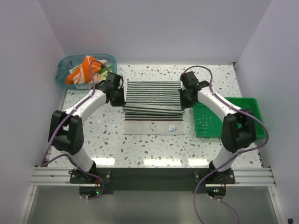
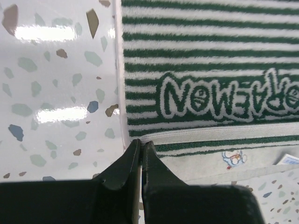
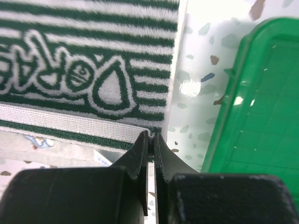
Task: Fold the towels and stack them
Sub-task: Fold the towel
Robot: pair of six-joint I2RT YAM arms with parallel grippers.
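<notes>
My left gripper next draws back and down toward the pale strip's near corner (image 1: 125, 132), which lies below and back, still uncovered, and releases the layer.
The striped towel (image 1: 153, 95), dark and white with outlined lettering, lies mid-table, its far half doubled over toward the near edge. The pale near strip shows a small cartoon and a label. My left gripper (image 1: 120, 99) is shut on the folded layer's left corner (image 2: 141, 142). My right gripper (image 1: 183, 100) is shut on its right corner (image 3: 152, 135). The stripes take up only part of the left wrist view (image 2: 210, 56) and the right wrist view (image 3: 84, 46). The orange towel (image 1: 81, 72) and the green towel (image 1: 103, 71) lie bunched in a blue basket.
The blue basket (image 1: 63, 74) stands at the far left corner. A green tray (image 1: 252, 105) sits to the right of the striped towel, close to my right gripper, and shows in the right wrist view (image 3: 261, 93). White walls enclose the speckled table.
</notes>
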